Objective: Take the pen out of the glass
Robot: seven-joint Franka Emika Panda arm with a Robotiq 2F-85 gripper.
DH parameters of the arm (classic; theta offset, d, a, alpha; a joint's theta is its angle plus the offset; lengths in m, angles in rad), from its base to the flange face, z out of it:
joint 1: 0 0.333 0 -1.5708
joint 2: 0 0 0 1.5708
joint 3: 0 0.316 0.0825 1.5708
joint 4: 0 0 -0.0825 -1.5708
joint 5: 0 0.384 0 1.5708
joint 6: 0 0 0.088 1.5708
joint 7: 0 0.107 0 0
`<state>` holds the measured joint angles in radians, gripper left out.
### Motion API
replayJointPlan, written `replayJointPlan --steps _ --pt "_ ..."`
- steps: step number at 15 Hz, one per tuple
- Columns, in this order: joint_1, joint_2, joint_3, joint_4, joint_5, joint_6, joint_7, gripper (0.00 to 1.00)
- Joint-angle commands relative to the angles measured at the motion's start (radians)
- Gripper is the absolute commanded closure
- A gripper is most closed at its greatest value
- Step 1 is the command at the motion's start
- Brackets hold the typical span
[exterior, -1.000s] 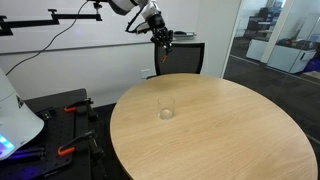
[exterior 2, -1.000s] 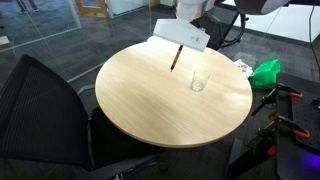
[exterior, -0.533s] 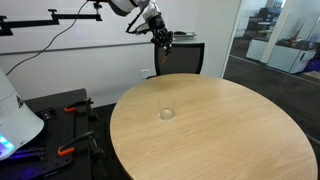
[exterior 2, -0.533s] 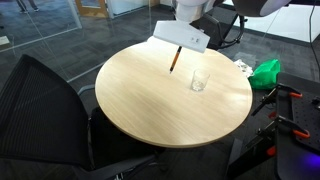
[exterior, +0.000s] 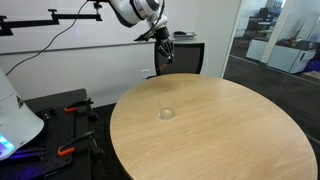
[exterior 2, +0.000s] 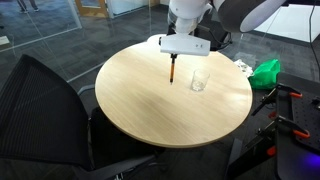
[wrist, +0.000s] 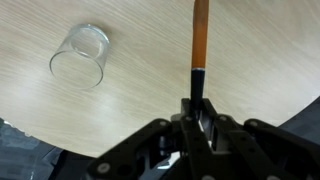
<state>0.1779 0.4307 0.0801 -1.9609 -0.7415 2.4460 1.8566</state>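
Note:
My gripper moves down toward the bare tabletop beside the glass next to release the pen (wrist: 200, 35), because it hangs clear of the glass with open wood beneath.
My gripper (wrist: 198, 112) is shut on the dark end of the orange-red pen (wrist: 200, 35), which hangs down from the jaws above the round wooden table (exterior 2: 150, 100). The pen also shows in both exterior views (exterior 2: 174, 70) (exterior: 165, 57). The small clear glass (exterior 2: 199, 80) stands upright and empty on the table, apart from the pen; it also shows in an exterior view (exterior: 166, 109) and in the wrist view (wrist: 80, 55). In both exterior views the gripper (exterior 2: 174, 55) (exterior: 164, 42) is high above the table's far part.
A black mesh chair (exterior 2: 45, 105) stands at the table's edge. A green object (exterior 2: 266, 72) lies beside the table. Another black chair (exterior: 185, 57) stands behind the table by the wall. Red-handled clamps (exterior: 70, 108) lie on a dark bench.
The arm has turned and shifted, so the pen now hangs more upright and sits closer to the glass. The glass has not moved.

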Motion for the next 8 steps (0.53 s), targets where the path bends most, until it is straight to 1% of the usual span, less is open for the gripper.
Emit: replayJointPlan --steps 1,5,8 --pt "-0.012 0.049 0.004 0.034 0.126 0.042 -0.217 0.97" --pt "0.026 0.088 -0.017 0.070 0.251 0.013 -0.395 0.97" --pt "0.055 0.119 -0.029 0.102 0.307 0.008 -0.492 0.97"
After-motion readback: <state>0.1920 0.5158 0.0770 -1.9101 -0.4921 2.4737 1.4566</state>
